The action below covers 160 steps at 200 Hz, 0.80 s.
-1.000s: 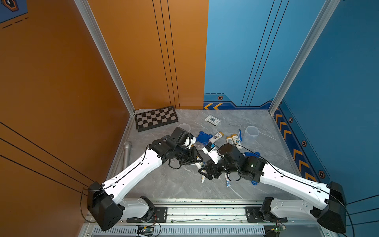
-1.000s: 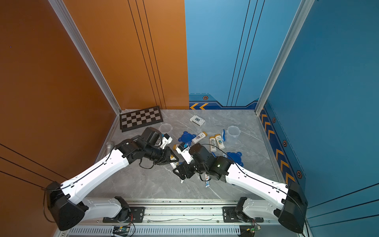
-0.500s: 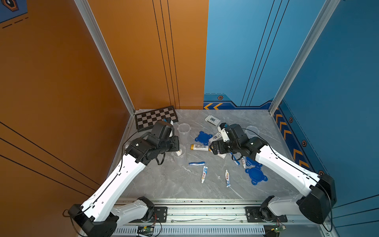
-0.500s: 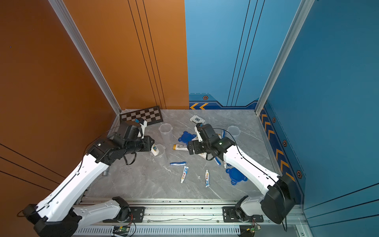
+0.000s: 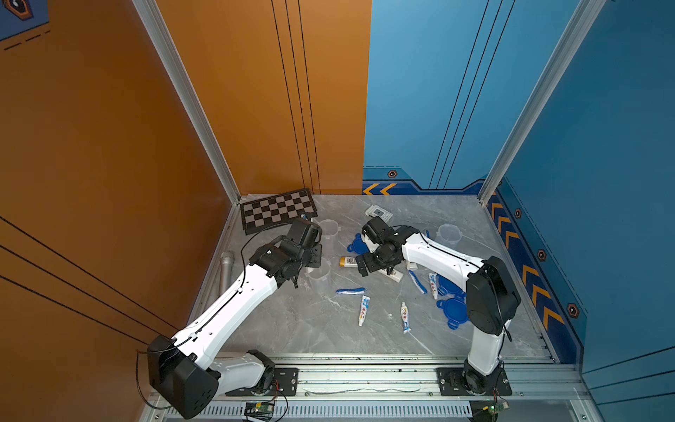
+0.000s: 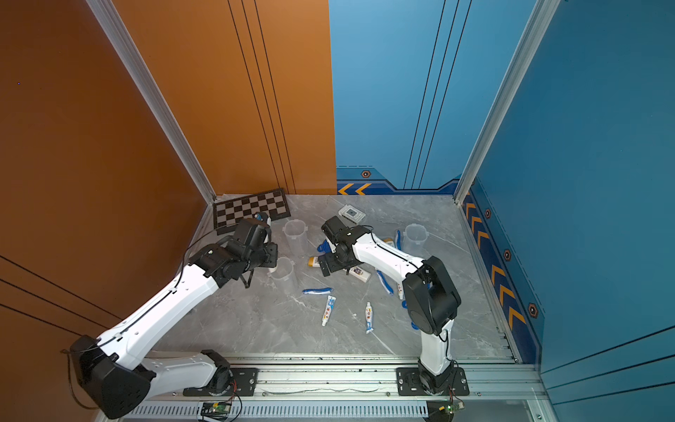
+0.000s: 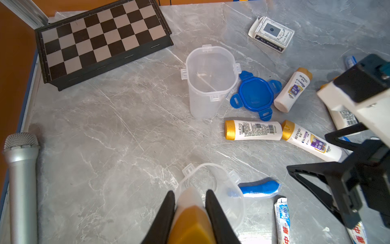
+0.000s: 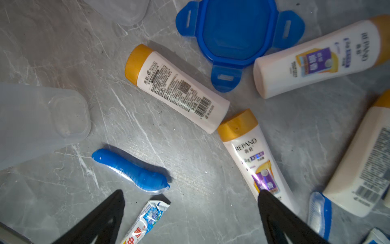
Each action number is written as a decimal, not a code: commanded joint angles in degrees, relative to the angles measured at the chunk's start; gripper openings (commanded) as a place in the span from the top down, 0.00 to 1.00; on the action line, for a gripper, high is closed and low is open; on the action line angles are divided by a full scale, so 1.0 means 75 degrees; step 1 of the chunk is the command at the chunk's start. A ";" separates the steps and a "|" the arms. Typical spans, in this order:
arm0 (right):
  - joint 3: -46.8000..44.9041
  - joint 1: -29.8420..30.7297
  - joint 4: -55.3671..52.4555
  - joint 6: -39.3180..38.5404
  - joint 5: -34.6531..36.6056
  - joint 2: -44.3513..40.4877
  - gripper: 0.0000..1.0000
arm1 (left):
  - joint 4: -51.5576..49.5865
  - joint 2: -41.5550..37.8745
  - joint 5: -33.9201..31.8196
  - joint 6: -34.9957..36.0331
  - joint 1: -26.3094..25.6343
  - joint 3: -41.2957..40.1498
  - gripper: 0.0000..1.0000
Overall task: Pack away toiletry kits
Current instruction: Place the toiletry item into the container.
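Observation:
The white gold-capped bottle goes down toward the clear cup's opening (image 6: pixel 284 266) (image 7: pixel 218 191) next, and my left gripper releases it inside. Its white end already points down into that opening.
My left gripper (image 7: pixel 190 193) is shut on a white gold-capped bottle (image 7: pixel 191 202), whose white end points down into the mouth of a clear cup (image 7: pixel 223 190) (image 5: pixel 323 277). My right gripper (image 8: pixel 190 193) (image 5: pixel 365 265) hangs open over bare table, one finger beside a lying bottle (image 8: pixel 251 147). Two more bottles (image 8: pixel 175 86) (image 8: pixel 316 57) lie by a blue lid (image 8: pixel 236 31). Near the open jaws lie a blue toothbrush (image 8: pixel 130 169) and a toothpaste tube (image 8: pixel 145 219). A second cup (image 7: pixel 209 84) stands upright beyond; a third (image 5: pixel 449 234) stands at the right.
A chessboard (image 7: pixel 101 38) lies in the far left corner and a grey microphone (image 7: pixel 21 179) along the left edge. A flat white box (image 7: pixel 271 33) lies at the back. Another toothpaste tube (image 5: pixel 404 317) and blue lids (image 5: pixel 453 312) lie front right.
Both arms have swung away from the middle front of the table: the left, still holding the bottle, to the cup on the left; the right back to the lying bottles, jaws spread wide.

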 commanded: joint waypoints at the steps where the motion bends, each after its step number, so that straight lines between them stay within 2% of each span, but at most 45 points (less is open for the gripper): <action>1: 0.0481 0.0035 -0.0347 -0.0273 0.0189 0.0332 0.00 | 0.0596 0.0067 -0.0017 0.0143 0.0109 -0.0116 1.00; 37: 0.1100 0.0035 -0.0407 -0.0594 0.0431 0.1022 0.01 | 0.0906 0.0238 0.0226 0.0071 0.0075 -0.0417 1.00; 44: 0.1201 0.0279 -0.0413 -0.0688 0.0499 0.1158 0.01 | 0.0911 0.0311 0.0241 0.0007 0.0062 -0.0484 1.00; 83: 0.1732 0.0472 -0.0418 -0.1056 0.0764 0.1980 0.01 | 0.1023 0.0360 0.0269 -0.0183 -0.0106 -0.0759 1.00; 160: 0.1989 0.0398 -0.0419 -0.1469 0.1072 0.2656 0.02 | 0.1026 0.0289 0.0322 -0.0608 -0.0223 -0.1032 0.85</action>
